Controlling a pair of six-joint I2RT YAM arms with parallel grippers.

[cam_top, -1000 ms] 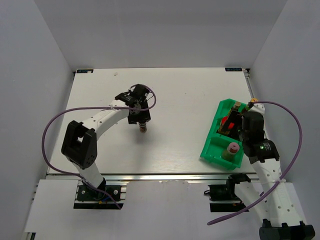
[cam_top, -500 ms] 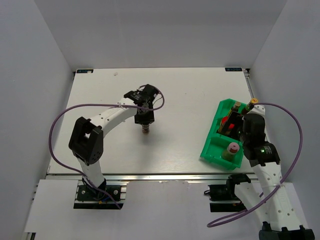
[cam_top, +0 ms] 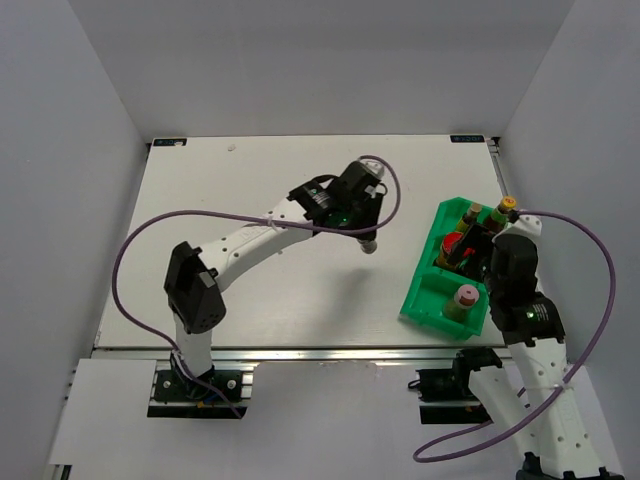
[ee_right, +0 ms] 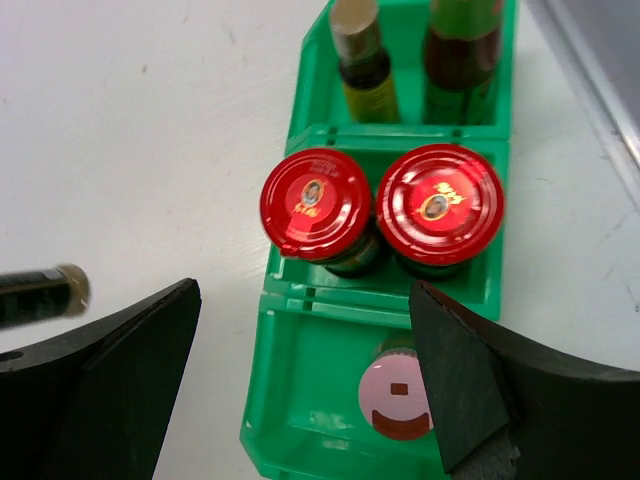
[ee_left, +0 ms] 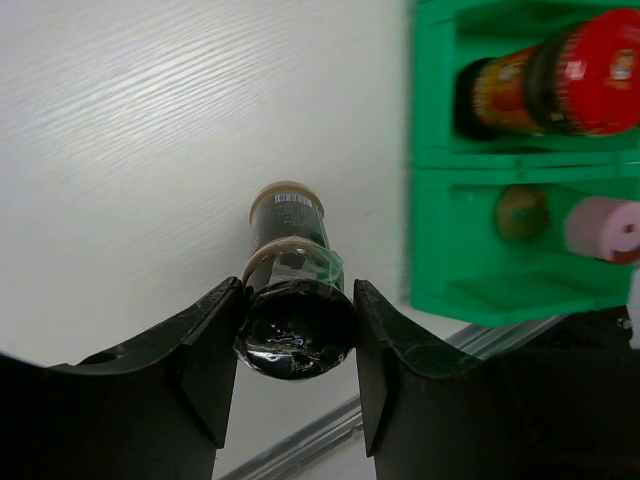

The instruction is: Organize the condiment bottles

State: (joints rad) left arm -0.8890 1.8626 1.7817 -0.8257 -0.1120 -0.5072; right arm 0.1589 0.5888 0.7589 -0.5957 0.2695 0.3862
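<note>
My left gripper goes to the right in the top view next. It then lowers the small dark bottle onto the free bottom of the green bin beside the pink-capped jar (cam_top: 430, 299) (ee_left: 458, 238) and releases it.
My left gripper (cam_top: 368, 240) (ee_left: 297, 320) is shut on a small dark bottle (ee_left: 289, 225) with a black cap, held above the table just left of the green bin (cam_top: 420, 300). The bottle also shows at the left edge of the right wrist view (ee_right: 40, 296). In the bin stand two red-lidded jars (ee_right: 316, 200) (ee_right: 438, 205) in the middle compartment, a pink-capped jar (ee_right: 398, 395) in the near one, and a tan-capped bottle (ee_right: 355, 40) and a yellow-capped green bottle (cam_top: 505, 204) in the far one. My right gripper (ee_right: 303, 290) is open and empty above the bin.
The bin (ee_left: 440, 250) lies at the table's right side, near the right edge. The metal rail (cam_top: 330, 352) runs along the table's front edge. White walls close in the table on three sides.
My left arm has swung right across the table with the dark bottle, from the middle to just beside the bin. My right gripper has stayed over the bin, shifting slightly.
</note>
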